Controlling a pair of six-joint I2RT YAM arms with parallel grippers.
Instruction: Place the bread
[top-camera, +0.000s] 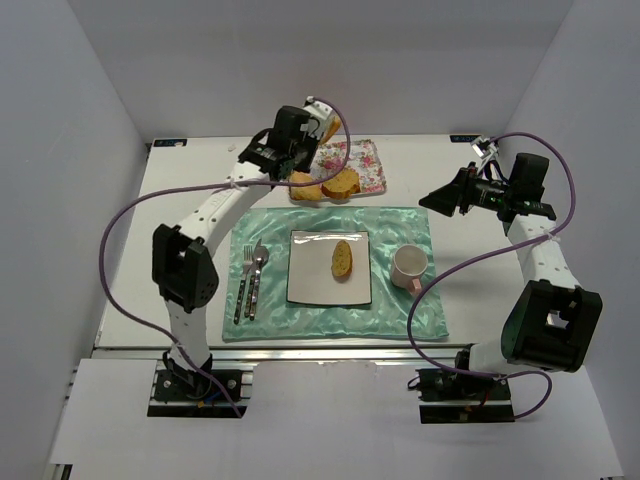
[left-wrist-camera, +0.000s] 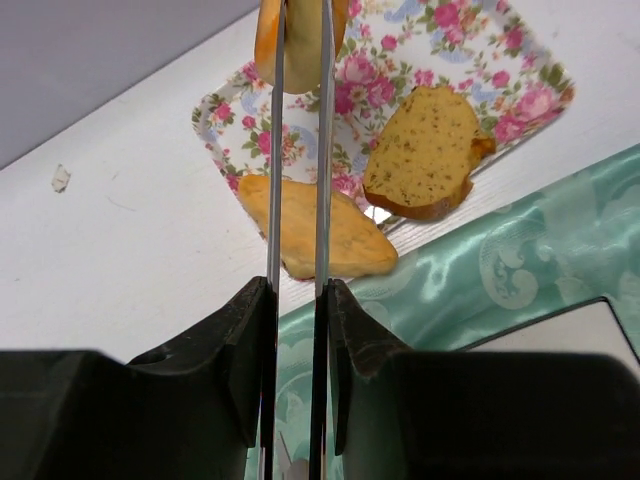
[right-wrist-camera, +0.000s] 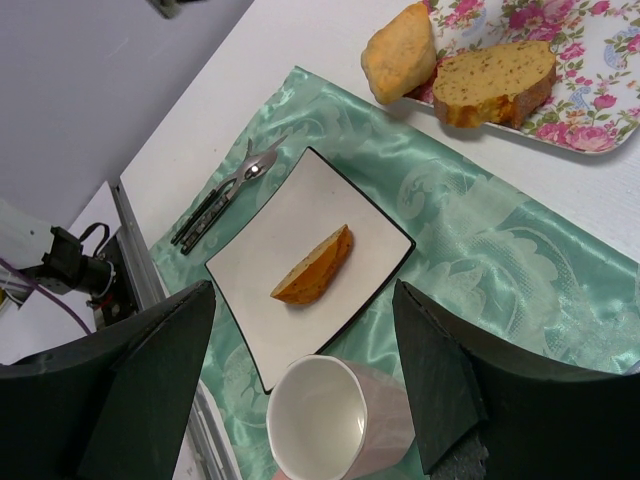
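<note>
My left gripper moves back and down over the white plate next, to release the bread from the tongs, since the area (top-camera: 317, 263) beside the plate's bread piece is bare.
My left gripper (top-camera: 297, 140) (left-wrist-camera: 298, 300) is shut on a pair of metal tongs (left-wrist-camera: 322, 150). The tongs pinch a bread slice (left-wrist-camera: 300, 40) (top-camera: 329, 127) above the floral tray (top-camera: 366, 166) (left-wrist-camera: 520, 80). Two more slices lie on the tray's near edge (top-camera: 305, 187) (top-camera: 341, 183), also in the left wrist view (left-wrist-camera: 318, 232) (left-wrist-camera: 428, 152). A white square plate (top-camera: 310, 285) (right-wrist-camera: 290, 220) on the green placemat (top-camera: 400, 225) holds one bread piece (top-camera: 342, 258) (right-wrist-camera: 312, 266). My right gripper (top-camera: 441, 197) (right-wrist-camera: 305, 290) is open and empty, raised right of the plate.
A white mug (top-camera: 408, 266) (right-wrist-camera: 325, 425) stands on the mat right of the plate. A fork and spoon (top-camera: 250, 280) (right-wrist-camera: 225, 185) lie on the mat left of the plate. White walls enclose the table on three sides.
</note>
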